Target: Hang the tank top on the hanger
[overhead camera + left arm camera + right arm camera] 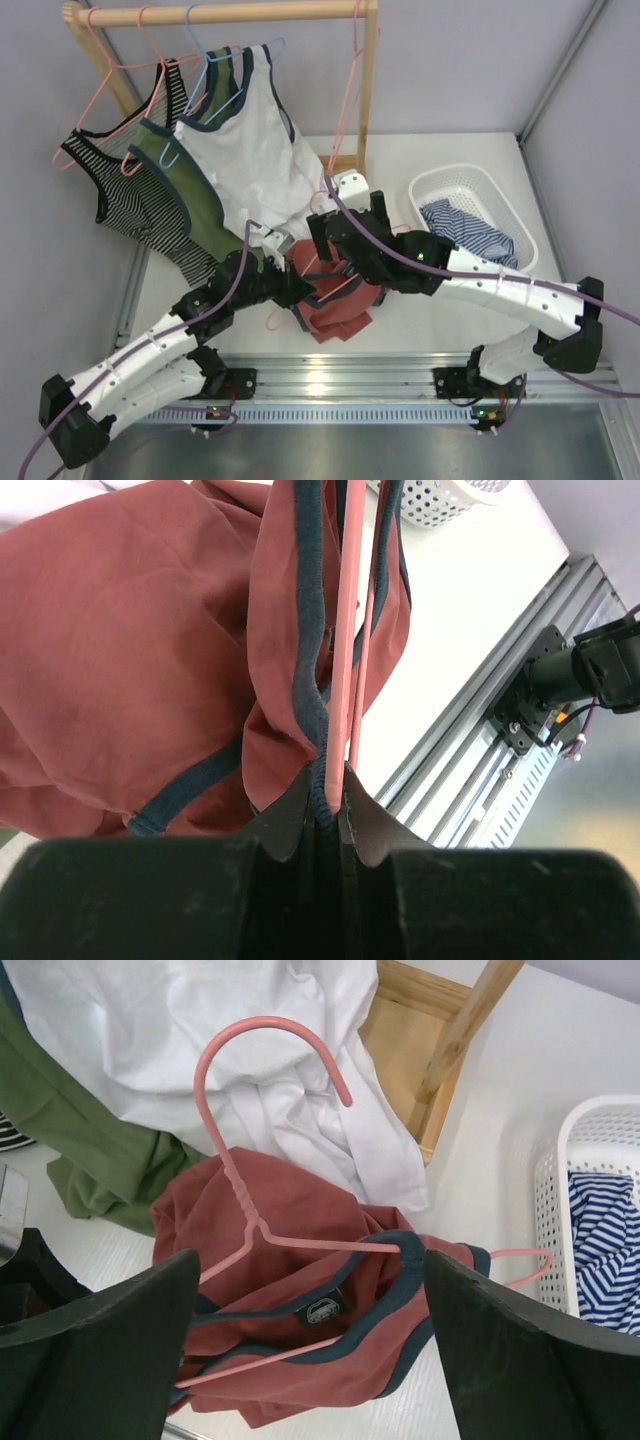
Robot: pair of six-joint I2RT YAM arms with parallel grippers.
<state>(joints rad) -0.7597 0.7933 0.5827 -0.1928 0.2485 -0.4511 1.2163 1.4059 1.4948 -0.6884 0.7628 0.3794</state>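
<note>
The rack's bar is bare beside the light blue hanger, so my left gripper next needs to rise outward, lower the pink hook over that open part (236, 14) of the bar and release.
The rust-red tank top (340, 315) with navy trim lies bunched on the table between the arms, with the pink wire hanger (345, 286) partly threaded into its neck. My left gripper (298, 285) is shut on the navy trim and a pink hanger wire together; in the left wrist view (328, 780) the tank top (120, 650) and hanger (345, 630) run straight out of the jaws. My right gripper (350, 235) is wide open and empty just above; in the right wrist view (308, 1260) the tank top (290, 1210) and hanger (236, 1192) lie below its fingers.
A wooden rack (220, 12) at the back holds a white tank top (250, 150) on a light blue hanger (235, 60), an olive one (190, 200) and a striped one (120, 180). A white basket (455, 170) with blue striped cloth (465, 230) stands right. A metal rail (340, 370) lines the near edge.
</note>
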